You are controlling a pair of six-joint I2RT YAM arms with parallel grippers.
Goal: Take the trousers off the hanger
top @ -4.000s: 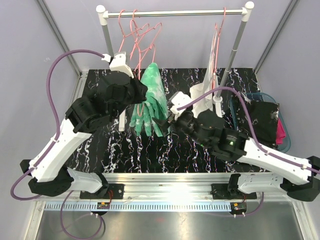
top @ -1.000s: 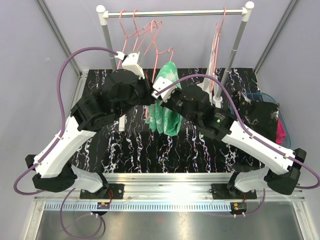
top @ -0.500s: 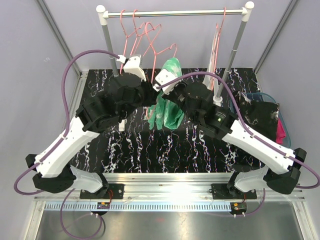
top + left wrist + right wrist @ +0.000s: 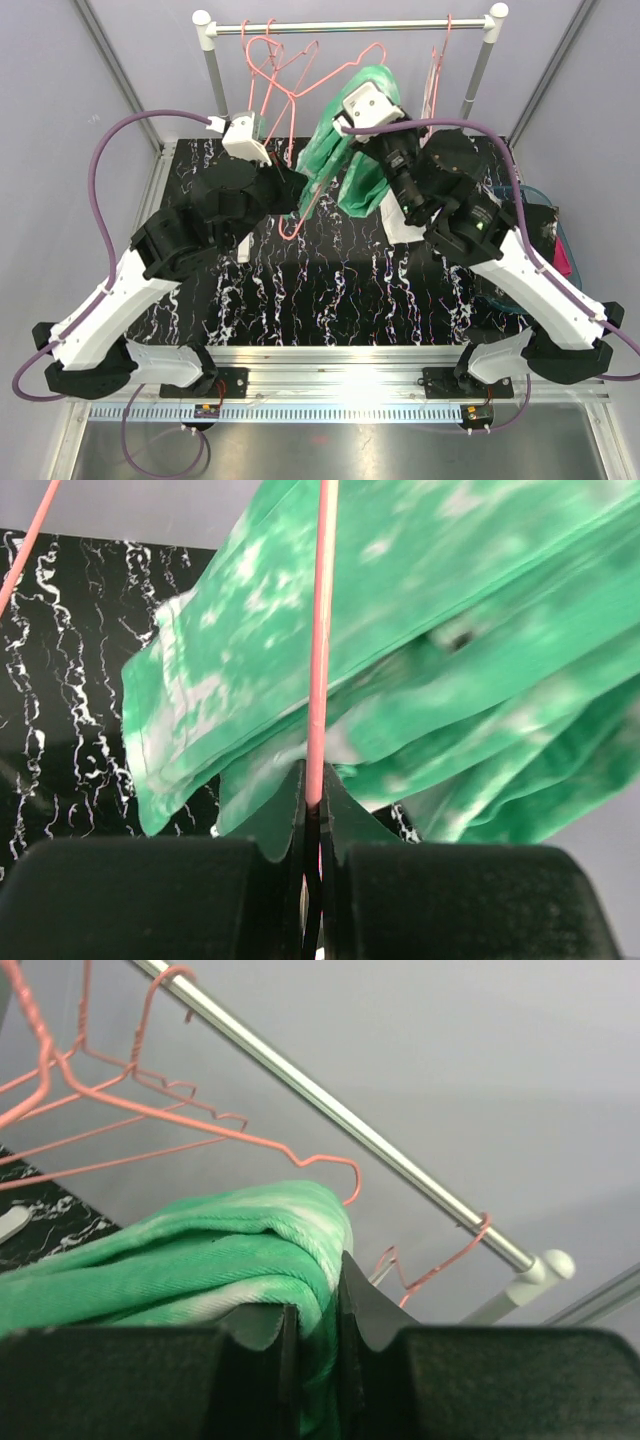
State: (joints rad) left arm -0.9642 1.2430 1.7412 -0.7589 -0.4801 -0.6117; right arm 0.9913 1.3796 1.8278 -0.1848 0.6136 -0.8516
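The robot's right gripper will carry the trousers to the right in the top view, lower them over the blue-rimmed bin and let go, because cloth lies in that bin.
The green-and-white tie-dye trousers [image 4: 352, 150] hang bunched high over the back of the table, with my right gripper [image 4: 352, 132] shut on a fold of them [image 4: 230, 1260]; its jaws [image 4: 318, 1280] pinch the cloth. My left gripper [image 4: 297, 195] is shut on the thin pink wire hanger [image 4: 308, 205], which slants along the cloth's left edge. In the left wrist view the wire [image 4: 320, 660] runs straight up from the jaws [image 4: 313, 778] in front of the trousers [image 4: 450, 630]. Whether cloth still lies over the hanger is hidden.
A clothes rail [image 4: 350, 25] on two white posts spans the back, with bare pink hangers at left [image 4: 270, 70] and pale cloth on hangers at right [image 4: 437, 70]. A blue-rimmed bin [image 4: 530, 190] at the right edge holds dark cloth [image 4: 545, 222] and magenta cloth [image 4: 564, 258]. The tabletop [image 4: 330, 280] is black marbled.
The right gripper has lifted the green trousers up and toward the back right. The left gripper with the hanger has barely moved, and the hanger now slants across the cloth.
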